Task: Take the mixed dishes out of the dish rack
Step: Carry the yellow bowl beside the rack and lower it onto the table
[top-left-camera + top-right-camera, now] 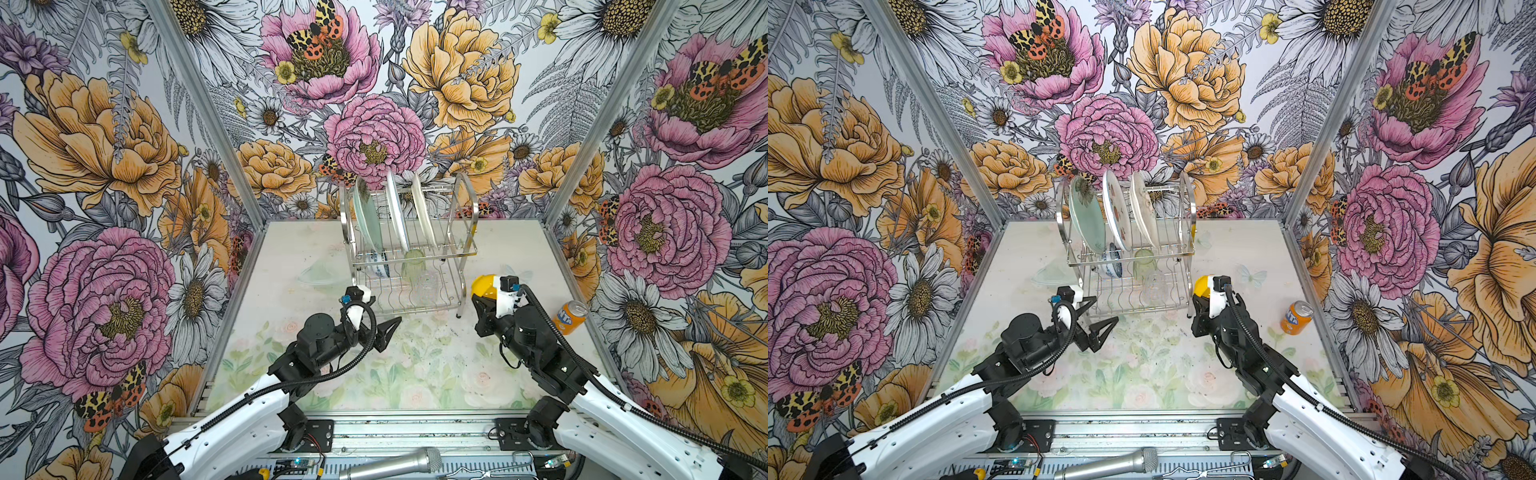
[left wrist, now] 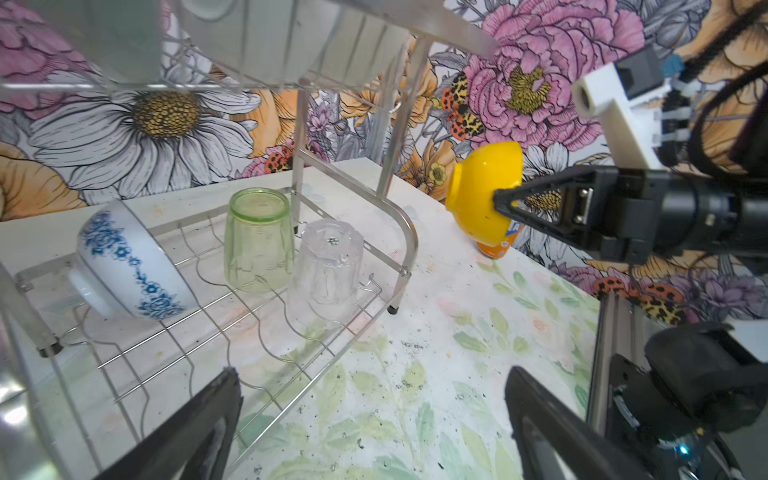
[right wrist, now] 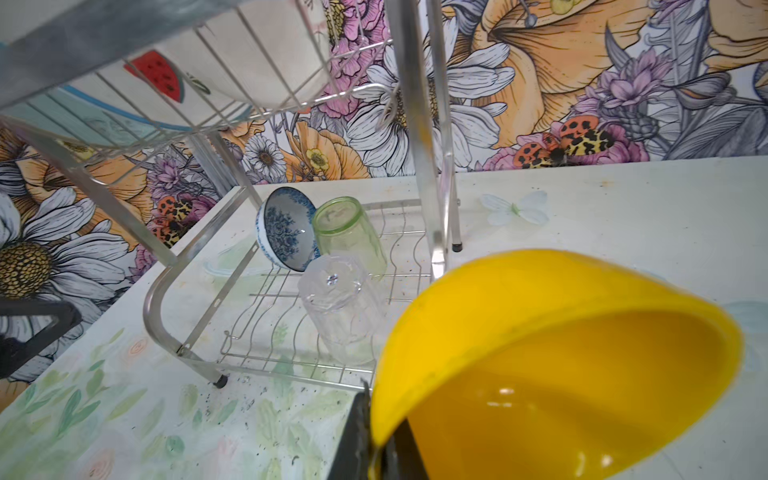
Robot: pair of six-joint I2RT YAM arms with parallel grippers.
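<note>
My right gripper should tilt down and lower the yellow bowl to let go of its rim, because bare tabletop between rack and soda can (image 1: pixel 1251 295) is below the gripper.
The steel dish rack (image 1: pixel 465 249) stands at the back middle of the table. Its upper shelf holds a pale green plate (image 1: pixel 368 216), a white plate (image 1: pixel 397 212) and a cream plate (image 1: pixel 423 212) on edge. On the lower shelf a blue-and-white bowl (image 2: pixel 124 266) lies tilted beside an upturned green tumbler (image 2: pixel 257 241) and an upturned clear glass (image 2: pixel 326 274). My right gripper (image 3: pixel 376 440) is shut on the rim of the yellow bowl (image 1: pixel 484 286), lifted just right of the rack. My left gripper (image 2: pixel 374 395) hangs open and empty at the rack's front left corner.
An orange soda can (image 1: pixel 569 318) stands on the table near the right wall. A microphone (image 1: pixel 390 463) lies on the rail in front of the table. Flowered walls close in the left, back and right sides.
</note>
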